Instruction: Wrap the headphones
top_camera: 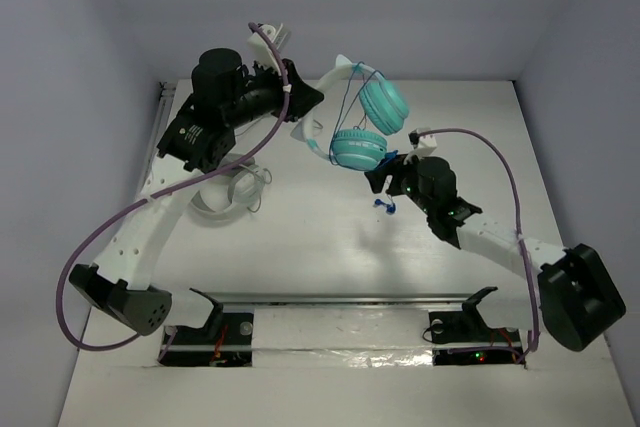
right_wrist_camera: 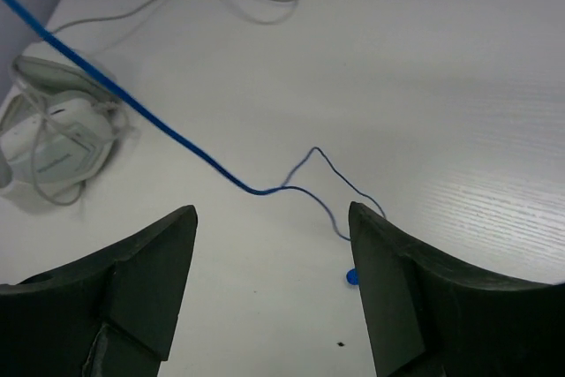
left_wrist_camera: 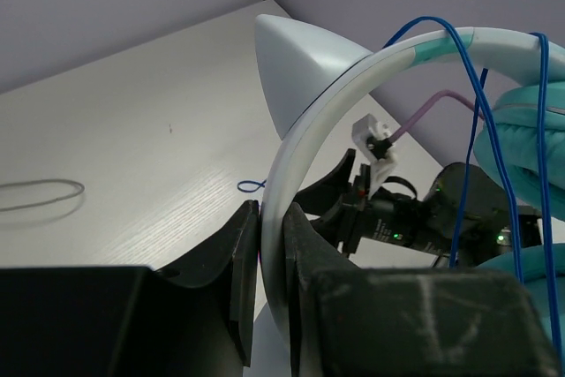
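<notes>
The thin blue cable hangs free from the headphones between my open fingers near its plug. My right gripper needs to go down around that part.
The headphones are held above the table, with two teal ear cups and a white headband. My left gripper is shut on the headband, which passes between its fingers in the left wrist view. The thin blue cable loops over the headband and hangs down to the table. My right gripper is open and empty just below the lower cup. In the right wrist view the blue cable hangs down from the headphones ahead of its fingers, its blue plug by the right finger.
A white coiled item with a thin white cable lies on the table under the left arm; it also shows in the right wrist view. A loop of its cable lies at left. Purple-grey walls enclose the table.
</notes>
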You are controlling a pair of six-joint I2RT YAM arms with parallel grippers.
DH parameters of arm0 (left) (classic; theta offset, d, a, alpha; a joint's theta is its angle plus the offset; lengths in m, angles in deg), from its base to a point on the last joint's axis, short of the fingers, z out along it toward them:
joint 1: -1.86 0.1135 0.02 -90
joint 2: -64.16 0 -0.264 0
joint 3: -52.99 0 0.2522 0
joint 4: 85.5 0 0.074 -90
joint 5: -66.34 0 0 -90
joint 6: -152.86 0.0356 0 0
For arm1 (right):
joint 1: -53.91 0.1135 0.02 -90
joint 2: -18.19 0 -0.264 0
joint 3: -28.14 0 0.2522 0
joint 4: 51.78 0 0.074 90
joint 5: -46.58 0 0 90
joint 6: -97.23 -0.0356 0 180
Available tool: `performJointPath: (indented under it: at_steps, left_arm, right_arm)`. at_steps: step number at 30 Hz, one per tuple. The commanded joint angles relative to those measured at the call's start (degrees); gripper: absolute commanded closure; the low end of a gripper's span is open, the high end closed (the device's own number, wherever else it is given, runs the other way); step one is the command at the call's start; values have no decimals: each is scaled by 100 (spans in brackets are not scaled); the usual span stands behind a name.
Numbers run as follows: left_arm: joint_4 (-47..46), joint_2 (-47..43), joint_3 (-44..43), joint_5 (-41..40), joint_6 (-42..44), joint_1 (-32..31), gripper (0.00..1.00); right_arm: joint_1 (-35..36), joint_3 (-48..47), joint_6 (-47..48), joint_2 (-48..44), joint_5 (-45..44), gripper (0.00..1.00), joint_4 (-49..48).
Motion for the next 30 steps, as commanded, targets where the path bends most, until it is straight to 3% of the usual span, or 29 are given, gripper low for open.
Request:
performJointPath:
  at_steps: [1, 8, 13, 19, 23, 30]
  left_arm:
    - [-357, -112, -393, 113, -228, 41, 100]
    - [-357, -85, -534, 166, -272, 41, 100]
    - [-269, -42, -710, 87, -237, 41, 100]
    - [-277, 117, -956, 131, -289, 41, 100]
    - [-304, 213, -1088, 26, -342, 41, 100]
    - [-435, 565, -1439, -186, -553, 41, 100]
  right_arm:
    - [-64, -307, 202, 505, -310, 24, -155]
    - [-345, -694, 281, 1359, 102, 27, -393]
    - [-345, -615, 62, 1509, 603, 30, -401]
    - [-345, -667, -105, 1755, 586, 32, -182]
    - [-345, -624, -341, 1791, 656, 47, -137]
    - [-345, -220, -632, 1651, 885, 52, -128]
